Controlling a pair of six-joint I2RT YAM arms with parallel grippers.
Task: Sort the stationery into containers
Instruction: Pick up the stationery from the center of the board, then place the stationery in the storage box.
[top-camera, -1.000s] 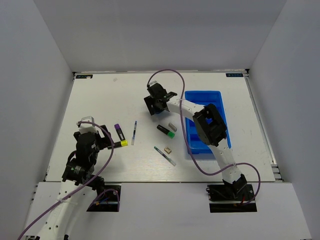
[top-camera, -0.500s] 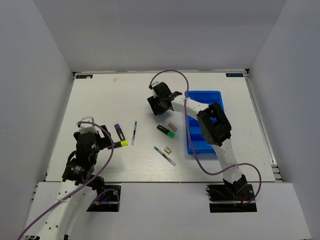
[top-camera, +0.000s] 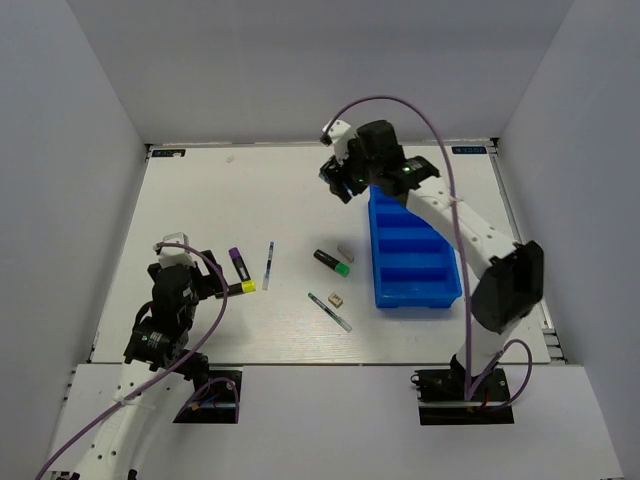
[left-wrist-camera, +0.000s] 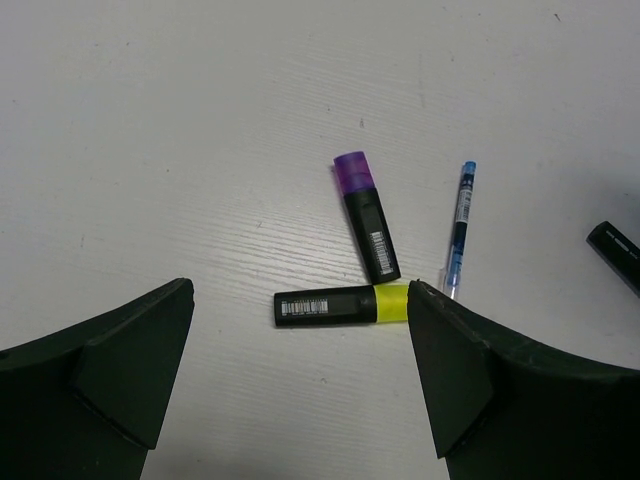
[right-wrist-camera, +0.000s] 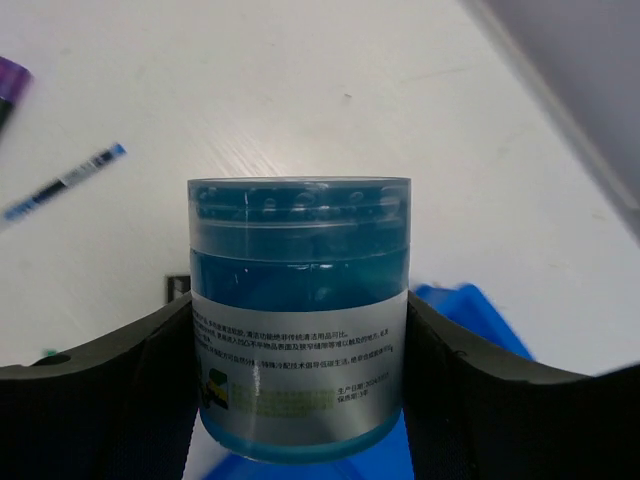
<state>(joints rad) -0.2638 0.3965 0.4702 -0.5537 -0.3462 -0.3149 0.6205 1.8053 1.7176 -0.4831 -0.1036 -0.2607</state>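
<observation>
The tray's far section is below and to the right in the top view. My right gripper should move down and across into it next, to release the jar.
My right gripper (top-camera: 345, 180) is shut on a blue-and-white little jar (right-wrist-camera: 298, 310) of blue gel with a white label, held in the air by the far left corner of the blue tray (top-camera: 415, 250). The tray's corner shows under the jar (right-wrist-camera: 470, 312). My left gripper (top-camera: 205, 285) is open and empty, low over the table, with a yellow-capped black marker (left-wrist-camera: 340, 304) just ahead of its fingertips. A purple-capped marker (left-wrist-camera: 365, 215) and a thin pen (left-wrist-camera: 458, 228) lie beyond it. A green-capped marker (top-camera: 331, 263), a grey eraser (top-camera: 346, 251), a tan eraser (top-camera: 336, 299) and a second pen (top-camera: 329, 312) lie left of the tray.
The tray's compartments look empty from above. White walls close in the table on three sides. The right arm's purple cable (top-camera: 400, 100) loops high over the tray's far end.
My right gripper has risen from the table left of the tray and swung back and to the right, carrying the jar. The left arm has not moved.
</observation>
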